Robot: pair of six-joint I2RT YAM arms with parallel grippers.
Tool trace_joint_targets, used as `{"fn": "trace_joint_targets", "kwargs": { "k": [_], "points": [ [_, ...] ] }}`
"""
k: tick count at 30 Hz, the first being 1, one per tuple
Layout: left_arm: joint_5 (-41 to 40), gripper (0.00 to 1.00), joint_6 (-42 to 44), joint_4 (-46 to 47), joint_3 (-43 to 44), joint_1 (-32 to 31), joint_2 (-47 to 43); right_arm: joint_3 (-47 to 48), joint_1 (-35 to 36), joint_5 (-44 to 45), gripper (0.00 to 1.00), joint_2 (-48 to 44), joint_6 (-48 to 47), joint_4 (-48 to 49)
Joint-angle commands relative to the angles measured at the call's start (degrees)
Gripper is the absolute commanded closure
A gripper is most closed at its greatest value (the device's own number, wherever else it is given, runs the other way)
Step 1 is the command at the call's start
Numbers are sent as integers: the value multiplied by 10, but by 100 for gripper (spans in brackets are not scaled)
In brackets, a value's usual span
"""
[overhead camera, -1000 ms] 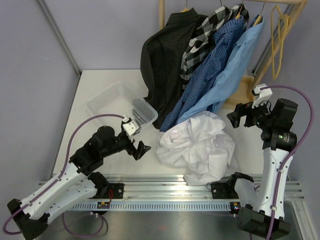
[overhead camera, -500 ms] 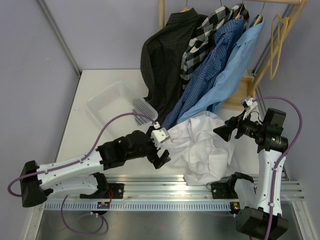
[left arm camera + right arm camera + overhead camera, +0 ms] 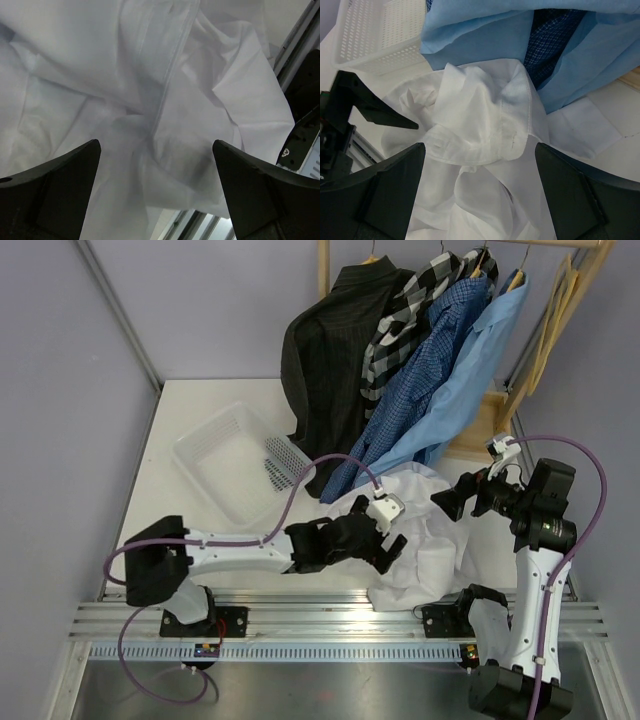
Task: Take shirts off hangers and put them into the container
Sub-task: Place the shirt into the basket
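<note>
My left gripper will next move down onto the white shirt's stitched fold [image 3: 161, 110] and close, as that fold runs between its open fingers.
A crumpled white shirt [image 3: 430, 545] lies on the table in front of the rack. My left gripper [image 3: 385, 543] hovers open over the shirt's left part, and white cloth [image 3: 150, 100] fills the view beyond its spread fingers [image 3: 55, 190]. My right gripper [image 3: 456, 498] stands open just above the shirt's right edge, with the collar [image 3: 485, 120] between and below its fingers. Neither holds anything. Black pinstriped [image 3: 325, 370], large-check [image 3: 400, 315], dark blue check [image 3: 415, 390] and light blue [image 3: 475, 360] shirts hang on hangers. The white basket [image 3: 215, 445] sits empty at the left.
A bare yellow hanger [image 3: 553, 315] hangs at the right end of the wooden rail. The rack's wooden base [image 3: 490, 415] lies behind the right arm. A metal rail [image 3: 300, 615] runs along the near table edge. The basket [image 3: 375, 35] shows past the left gripper's finger [image 3: 370, 107].
My left arm has swung right, from beside the basket to over the white shirt. My right gripper has dropped and shifted left toward the shirt. The bare hanger has swung.
</note>
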Motion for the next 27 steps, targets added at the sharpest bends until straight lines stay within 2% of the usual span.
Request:
{"fn": "trace_joint_targets", "kwargs": {
  "k": [1, 4, 6, 8, 9, 11, 13, 14, 15, 20, 24, 27],
  "points": [
    [-40, 1, -30, 95, 50, -14, 68, -2, 0, 20, 1, -12, 8, 22],
    [-51, 2, -36, 107, 70, -19, 113, -2, -1, 24, 1, -16, 8, 22],
    [-54, 7, -37, 117, 69, -21, 141, -3, -1, 27, 1, -19, 8, 22],
    [-50, 22, -37, 130, 61, -21, 155, -3, -1, 28, 0, -20, 9, 22],
    [-44, 42, -33, 155, 44, -21, 156, -3, -1, 28, 1, -23, 9, 22],
    [-39, 58, -31, 162, 30, -22, 152, -3, -1, 27, 1, -23, 9, 22],
    [-32, 79, -27, 179, 17, -21, 146, -3, -1, 27, 1, -24, 9, 23],
    [-24, 97, -25, 184, 4, -21, 131, -3, -1, 27, 1, -24, 9, 22],
    [-21, 100, -23, 190, -2, -22, 121, -3, -1, 28, 1, -25, 9, 22],
    [-15, 100, 9, 172, -35, -36, 15, -3, -2, 30, 1, -27, 9, 23],
    [-42, 100, 41, 75, -38, -37, -131, -3, -2, 33, 1, -28, 10, 25],
    [-87, 100, 78, 8, -22, -37, -205, -3, -4, 33, 1, -30, 11, 25]
  ]
}}
